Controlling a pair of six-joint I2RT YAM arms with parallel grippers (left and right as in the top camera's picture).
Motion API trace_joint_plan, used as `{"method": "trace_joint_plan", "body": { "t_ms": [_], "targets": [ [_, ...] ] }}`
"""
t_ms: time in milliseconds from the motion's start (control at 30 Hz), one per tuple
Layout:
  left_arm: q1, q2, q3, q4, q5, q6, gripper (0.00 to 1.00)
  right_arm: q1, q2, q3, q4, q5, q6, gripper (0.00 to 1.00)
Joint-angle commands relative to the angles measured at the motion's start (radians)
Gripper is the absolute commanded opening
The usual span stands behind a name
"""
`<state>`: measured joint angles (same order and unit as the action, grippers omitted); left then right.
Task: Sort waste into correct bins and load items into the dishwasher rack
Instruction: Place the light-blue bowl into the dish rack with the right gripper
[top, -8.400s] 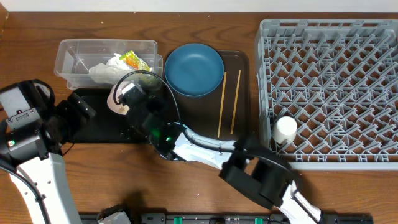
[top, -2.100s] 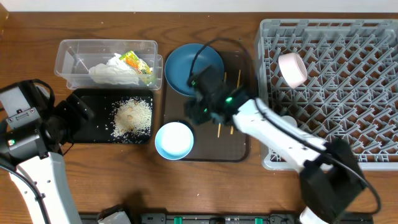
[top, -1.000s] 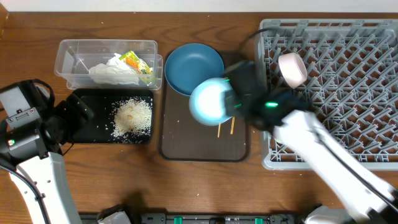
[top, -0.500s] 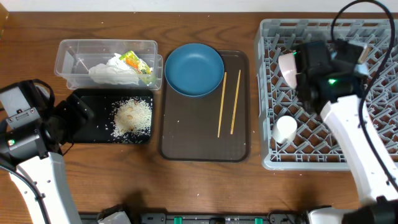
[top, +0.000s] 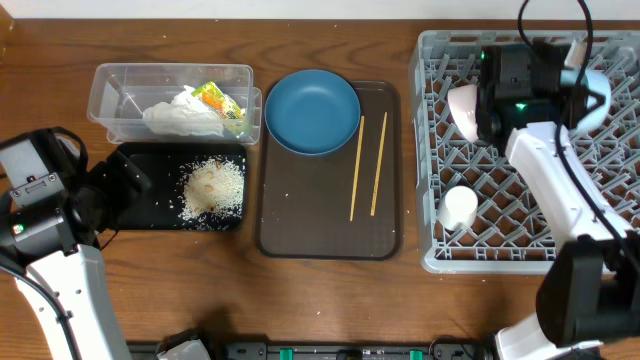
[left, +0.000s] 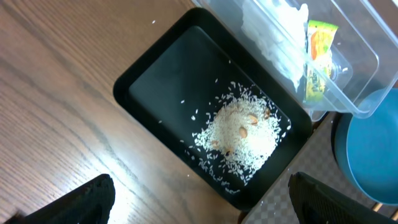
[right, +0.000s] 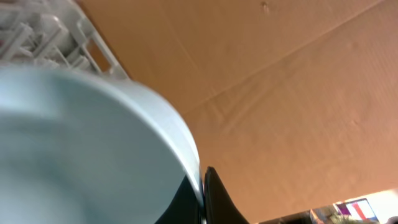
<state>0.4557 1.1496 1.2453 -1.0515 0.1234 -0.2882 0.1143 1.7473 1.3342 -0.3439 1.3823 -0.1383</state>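
My right gripper holds the light blue bowl. It will lower the bowl onto the rack's wires beside the pale pink bowl (top: 462, 112).
My right gripper (top: 572, 90) is shut on the rim of the light blue bowl (top: 596, 100) and holds it tilted on edge over the back of the grey dishwasher rack (top: 600, 250). In the right wrist view the bowl (right: 81, 143) fills the left side, pinched at the fingers (right: 204, 193). A pale pink bowl (top: 462, 112) stands on edge in the rack, and a white cup (top: 460, 208) sits at its front left. The dark blue plate (top: 312, 112) and two chopsticks (top: 366, 168) lie on the brown tray (top: 330, 225). My left gripper (left: 205, 211) is open and empty above the table.
The clear tub (top: 120, 85) holds the white tissue (top: 180, 114) and the yellow-green wrapper (top: 215, 98). The black tray (top: 150, 205) holds the rice heap (top: 213, 190). The left wrist view shows the rice (left: 239, 134), the wrapper (left: 320, 46) and the plate's edge (left: 373, 155).
My right arm lifted the light blue bowl off the brown tray and carried it right and back over the rack, where it now hangs on edge. The left arm has not moved.
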Motion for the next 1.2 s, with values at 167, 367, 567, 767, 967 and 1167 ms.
{"method": "trace_joint_plan", "body": {
  "t_ms": [167,367,567,767,967,1167],
  "targets": [
    [0.004,0.000,0.015,-0.002,-0.016,0.002,0.92,-0.040,0.103,0.010,0.496,-0.080,-0.570,0.01],
    [0.004,0.000,0.015,-0.003,-0.016,0.002,0.92,-0.067,0.178,0.010,0.621,-0.168,-0.724,0.01],
    [0.004,0.000,0.015,-0.003,-0.016,0.002,0.92,-0.074,0.276,0.010,0.770,-0.177,-0.811,0.01],
    [0.004,0.000,0.015,-0.003,-0.016,0.002,0.92,-0.075,0.349,0.010,0.802,-0.157,-0.918,0.01],
    [0.004,0.000,0.015,-0.003,-0.016,0.002,0.92,-0.058,0.363,0.010,0.797,-0.108,-0.917,0.01],
    [0.004,0.000,0.015,-0.003,-0.016,0.002,0.92,-0.007,0.363,0.010,0.797,-0.050,-0.917,0.01]
  ]
}}
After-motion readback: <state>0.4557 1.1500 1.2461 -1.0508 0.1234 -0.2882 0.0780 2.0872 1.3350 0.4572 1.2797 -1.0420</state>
